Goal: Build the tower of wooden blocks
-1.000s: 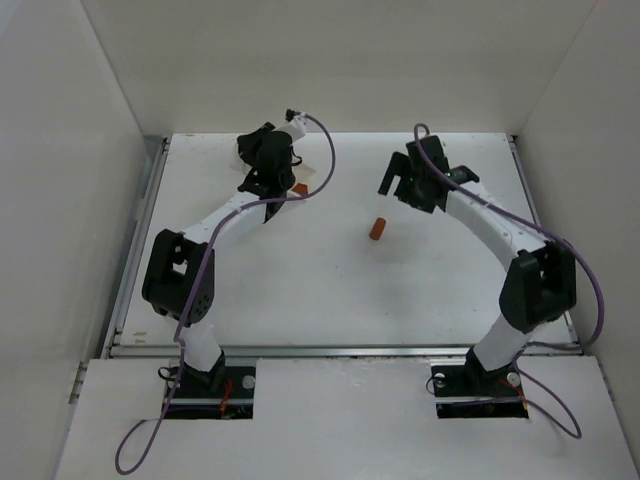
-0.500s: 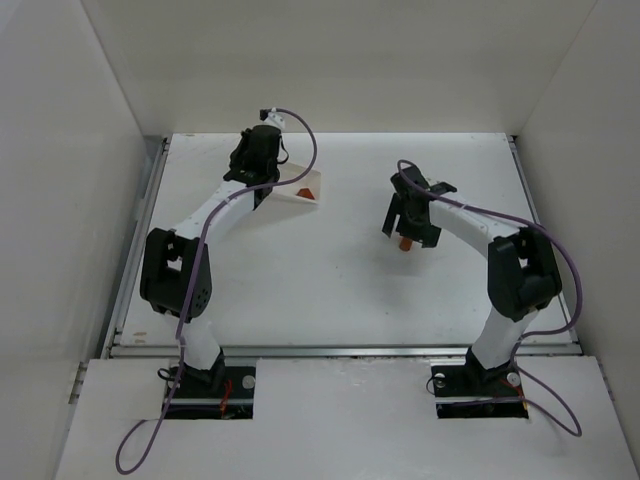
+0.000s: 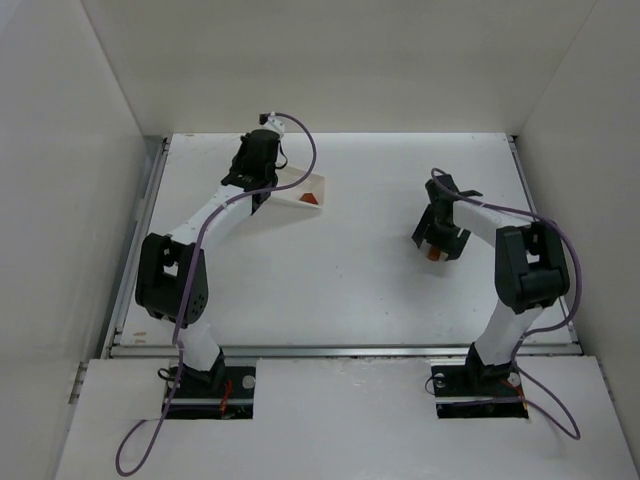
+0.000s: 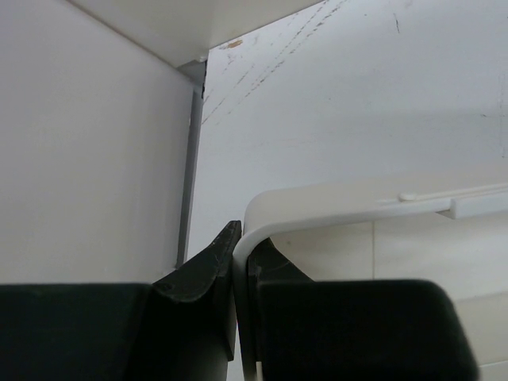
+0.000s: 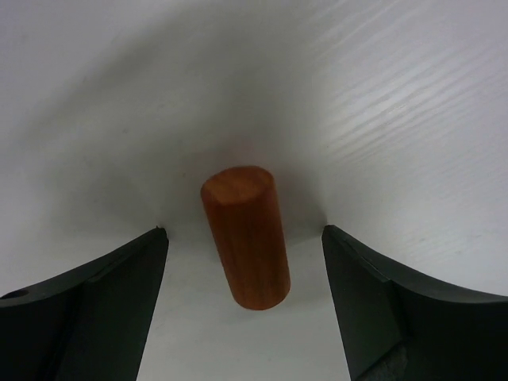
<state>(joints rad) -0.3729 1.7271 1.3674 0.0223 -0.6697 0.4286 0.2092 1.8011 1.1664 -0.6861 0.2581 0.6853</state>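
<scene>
The robot's left gripper needs to move toward the metal bar next, level the tray and lower it onto the tabletop there to release it, because the tray hangs tilted.
An orange-brown wooden cylinder rests on the white table between my right gripper's open fingers and touches neither. In the top view the cylinder shows just under the right gripper at the right middle. My left gripper is shut on the rim of the long white tray. In the top view the left gripper holds the tray at the far left, and one small orange-brown block lies in it. No stacked tower shows.
White walls enclose the table on the left, back and right. A metal rail runs along the table's left edge, near the left arm. Purple cables loop over both arms.
My right gripper has swung right and nearer, and the cylinder has moved right with it. My left gripper has shifted left, and it still holds the tray with its block.
</scene>
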